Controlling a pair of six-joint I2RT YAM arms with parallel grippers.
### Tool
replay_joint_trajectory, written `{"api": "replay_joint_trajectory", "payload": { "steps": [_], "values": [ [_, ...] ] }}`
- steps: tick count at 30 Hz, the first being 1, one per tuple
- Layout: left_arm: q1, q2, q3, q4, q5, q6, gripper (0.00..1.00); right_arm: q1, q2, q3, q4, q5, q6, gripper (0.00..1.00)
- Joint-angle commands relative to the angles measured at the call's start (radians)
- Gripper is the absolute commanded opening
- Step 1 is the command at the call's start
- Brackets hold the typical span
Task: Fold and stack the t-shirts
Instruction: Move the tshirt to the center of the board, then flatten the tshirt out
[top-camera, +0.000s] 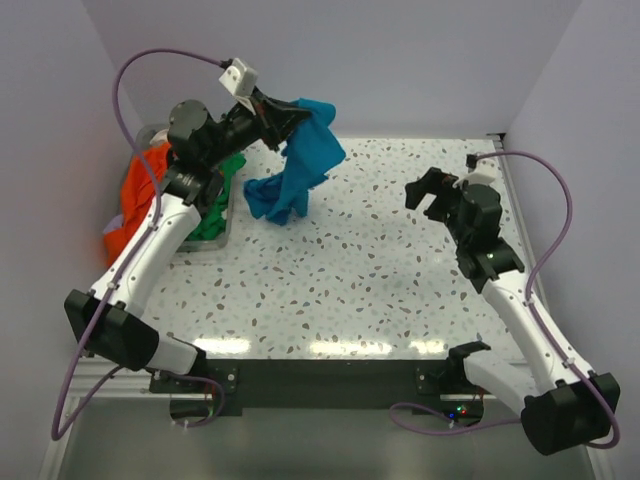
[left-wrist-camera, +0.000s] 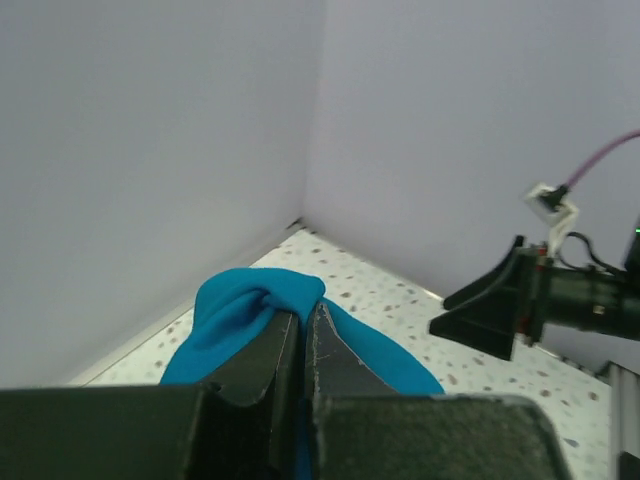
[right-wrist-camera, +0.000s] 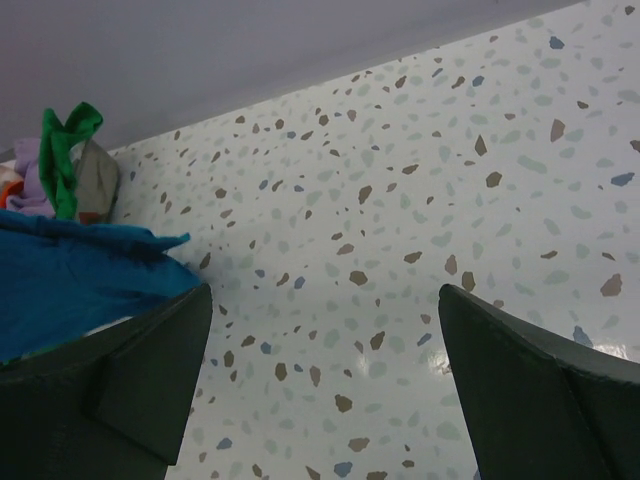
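My right gripper needs to go back down toward the bare tabletop below it and close there on the teal t-shirt (top-camera: 297, 165), because only my left gripper holds it.
My left gripper (top-camera: 292, 116) is shut on the teal t-shirt (top-camera: 297, 165) and holds it up in the air at the back left, so the shirt hangs crumpled down to the table. In the left wrist view the teal cloth (left-wrist-camera: 240, 305) bulges around my closed fingers (left-wrist-camera: 335, 350). The orange t-shirt (top-camera: 140, 185), the green t-shirt (top-camera: 218, 205) and a bit of lavender cloth (top-camera: 118, 222) lie in a bin at the left. My right gripper (top-camera: 428, 192) is open and empty above the table at the right. The right wrist view shows the teal shirt (right-wrist-camera: 70, 275) and the green cloth (right-wrist-camera: 62, 150).
A grey bin (top-camera: 215, 240) stands at the table's left edge under my left arm. The speckled tabletop (top-camera: 350, 280) is walled at the back and on both sides. The right arm shows in the left wrist view (left-wrist-camera: 530, 300).
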Motion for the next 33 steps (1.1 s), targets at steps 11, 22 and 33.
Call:
{"api": "replay_joint_trajectory", "payload": {
  "steps": [11, 22, 33],
  "values": [
    [0.095, 0.129, -0.147, 0.459, 0.240, -0.268, 0.31, 0.001, -0.081, 0.038, -0.119, 0.061, -0.012, 0.99],
    [0.157, 0.259, -0.553, 0.322, -0.213, -0.107, 0.70, 0.003, 0.053, -0.034, -0.170, -0.023, 0.031, 0.93],
    [-0.186, 0.306, -0.552, 0.175, -0.458, 0.058, 0.73, 0.004, 0.097, -0.117, -0.308, 0.163, 0.066, 0.93]
  ]
}}
